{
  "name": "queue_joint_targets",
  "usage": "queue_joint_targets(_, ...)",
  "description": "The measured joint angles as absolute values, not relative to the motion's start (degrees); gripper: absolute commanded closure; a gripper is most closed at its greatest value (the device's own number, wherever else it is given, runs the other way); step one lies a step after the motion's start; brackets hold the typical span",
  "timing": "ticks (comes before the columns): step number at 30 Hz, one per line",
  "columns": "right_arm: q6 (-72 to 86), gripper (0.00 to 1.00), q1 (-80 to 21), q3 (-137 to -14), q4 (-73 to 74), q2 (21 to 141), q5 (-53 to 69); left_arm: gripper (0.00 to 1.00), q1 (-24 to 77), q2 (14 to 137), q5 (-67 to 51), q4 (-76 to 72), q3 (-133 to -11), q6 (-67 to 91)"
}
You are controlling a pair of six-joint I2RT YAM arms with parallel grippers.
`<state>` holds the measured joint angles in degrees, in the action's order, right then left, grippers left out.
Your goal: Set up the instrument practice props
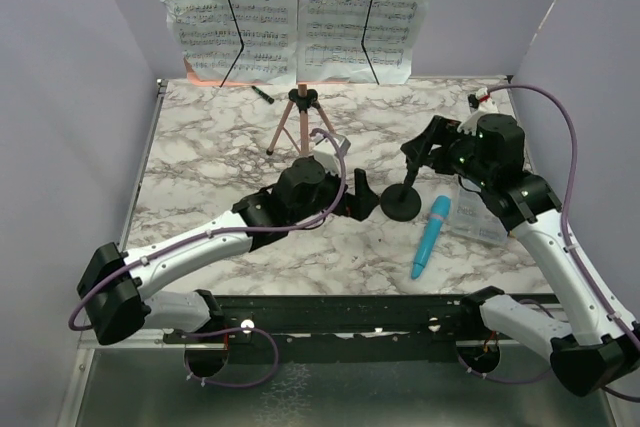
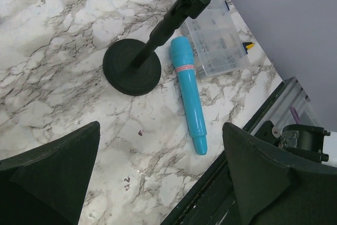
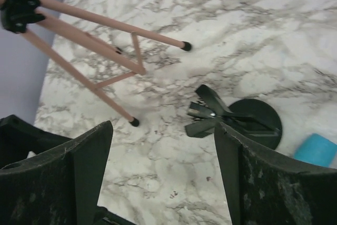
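Observation:
My right gripper should move down next while tilting flatter and close on the clip, because the mic stand's clip [image 1: 411,152] [image 3: 204,115] is below it, beyond the ends of its open fingers.
The pink music stand [image 1: 286,131] stands on its tripod at the back, and white sheet-music pages [image 1: 236,17] rest on its desk. The small black mic stand [image 1: 403,202] stands upright on its round base at centre right. The blue microphone [image 1: 432,237] lies flat just to the right of it. My right gripper [image 1: 418,159] is open above the mic stand's top. The clip [image 3: 209,114] sits just beside its right finger [image 3: 263,183], untouched. My left gripper [image 1: 365,197] is open and empty, left of the base [image 2: 131,69] and the microphone [image 2: 189,96].
A clear plastic box [image 1: 476,217] sits right of the microphone, under my right arm. A small black-green stick [image 1: 262,95] lies at the back left by the stand. Tripod legs [image 3: 89,80] spread left of my right gripper. Walls close in the table on three sides.

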<state>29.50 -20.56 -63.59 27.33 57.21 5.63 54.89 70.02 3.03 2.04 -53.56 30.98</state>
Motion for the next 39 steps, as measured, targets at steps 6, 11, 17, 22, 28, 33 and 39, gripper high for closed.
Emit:
queue_joint_targets(6,27.49,0.17,-16.88,-63.55,32.29,57.36,0.32,0.01,55.22,76.53,1.45,-0.67,-58.52,28.27)
queue_joint_targets(11,27.64,0.18,-6.57,-61.04,32.01,57.43,6.17,0.01,55.24,80.07,-1.04,-1.76,-62.89,21.67)
queue_joint_targets(17,32.12,0.21,-0.60,-53.95,26.89,60.23,20.73,0.01,55.24,80.64,-2.59,-2.81,-64.93,16.38)
queue_joint_targets(22,37.89,0.24,-0.27,-49.52,18.61,61.06,30.30,0.01,55.24,79.85,-2.83,-2.98,-64.27,15.90)
queue_joint_targets(28,42.52,0.40,1.56,-47.00,10.63,63.96,36.97,0.01,55.24,76.42,-2.83,-3.40,-61.17,17.34)
queue_joint_targets(33,45.12,0.63,2.31,-46.39,6.09,64.99,40.82,0.01,55.24,74.37,-2.79,-3.55,-58.72,18.06)
queue_joint_targets(39,46.46,0.81,2.33,-45.78,5.15,64.55,42.68,0.01,55.24,73.65,-2.72,-3.64,-57.76,18.35)
